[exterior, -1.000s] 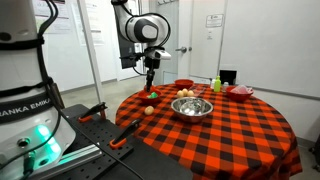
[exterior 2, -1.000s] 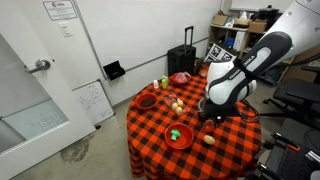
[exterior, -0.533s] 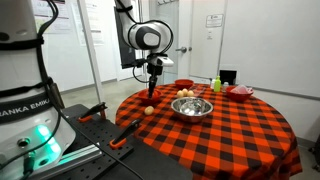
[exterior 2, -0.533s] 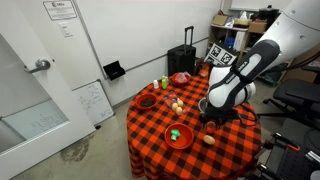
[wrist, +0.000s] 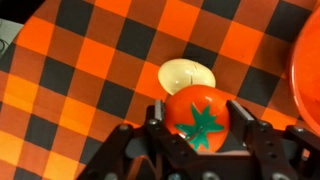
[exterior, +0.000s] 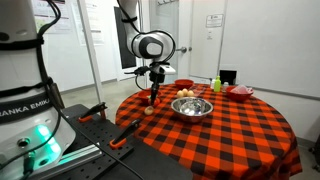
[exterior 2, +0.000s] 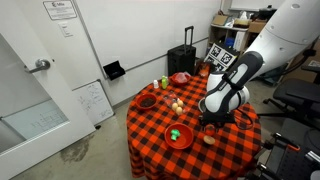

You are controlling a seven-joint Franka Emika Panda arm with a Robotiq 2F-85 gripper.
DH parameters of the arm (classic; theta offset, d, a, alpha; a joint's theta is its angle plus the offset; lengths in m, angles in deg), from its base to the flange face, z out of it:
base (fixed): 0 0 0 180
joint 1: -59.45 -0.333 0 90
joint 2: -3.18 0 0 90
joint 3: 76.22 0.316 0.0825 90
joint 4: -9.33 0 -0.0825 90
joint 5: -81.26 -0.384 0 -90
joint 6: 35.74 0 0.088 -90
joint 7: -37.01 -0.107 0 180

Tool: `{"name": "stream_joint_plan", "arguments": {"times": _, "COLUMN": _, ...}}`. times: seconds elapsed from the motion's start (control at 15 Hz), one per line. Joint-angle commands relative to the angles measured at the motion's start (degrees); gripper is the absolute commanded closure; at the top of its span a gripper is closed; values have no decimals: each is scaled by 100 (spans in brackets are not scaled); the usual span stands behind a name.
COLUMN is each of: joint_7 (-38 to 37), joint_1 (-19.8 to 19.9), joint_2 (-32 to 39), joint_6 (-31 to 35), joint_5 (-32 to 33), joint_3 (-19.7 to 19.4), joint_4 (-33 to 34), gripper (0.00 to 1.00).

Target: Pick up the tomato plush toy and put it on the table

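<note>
My gripper lowers to the checked table [exterior 2: 206,132] beside the pale cream egg next and releases the tomato plastic toy, since it still hangs above the cloth.
In the wrist view the tomato plastic toy [wrist: 197,115], round and reddish-orange with a green leaf star, sits between the two black jaws of my gripper [wrist: 196,122], which is shut on it. It hangs above the red-and-black checked table [wrist: 85,60], just beside a pale cream egg [wrist: 186,73]. In both exterior views the gripper [exterior: 153,90] [exterior 2: 208,124] hovers low over the table edge [exterior: 235,135] nearest the robot base; the red toy can be made out there under the jaws, beside the cream egg.
A steel bowl [exterior: 192,106] holding small items stands mid-table. Red bowls [exterior: 240,92] [exterior 2: 179,136] and a green bottle [exterior: 216,84] stand around it. The cream egg lies near the table edge. A red bowl rim [wrist: 310,60] is at the right of the wrist view.
The gripper has come down toward the cloth and shifted slightly toward the steel bowl, with the tomato toy still in its jaws.
</note>
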Motion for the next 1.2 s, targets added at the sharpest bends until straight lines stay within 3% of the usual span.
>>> {"name": "stream_joint_plan", "arguments": {"times": 0.0, "joint_7": -140, "joint_1": -80, "joint_2": 321, "joint_6": 101, "joint_5": -104, "joint_3": -88, "joint_4": 280, "gripper": 62}}
{"name": "stream_joint_plan", "arguments": {"times": 0.67, "joint_7": -320, "joint_1": -91, "joint_2": 904, "joint_6": 85, "joint_5": -145, "joint_3": -55, "joint_4": 752, "gripper": 62}}
{"name": "stream_joint_plan", "arguments": {"times": 0.73, "joint_7": -332, "joint_1": -87, "joint_2": 944, "joint_6": 83, "joint_5": -155, "joint_3": -49, "joint_4": 777, "gripper": 19}}
{"name": "stream_joint_plan", "arguments": {"times": 0.93, "joint_7": -370, "joint_1": -82, "joint_2": 1000, "joint_6": 76, "joint_5": -172, "joint_3": -50, "joint_4": 803, "gripper": 0}}
{"name": "stream_joint_plan", "arguments": {"times": 1.13, "joint_7": -369, "joint_1": -63, "joint_2": 945, "joint_6": 88, "joint_5": -223, "joint_3": -41, "joint_4": 747, "gripper": 0}}
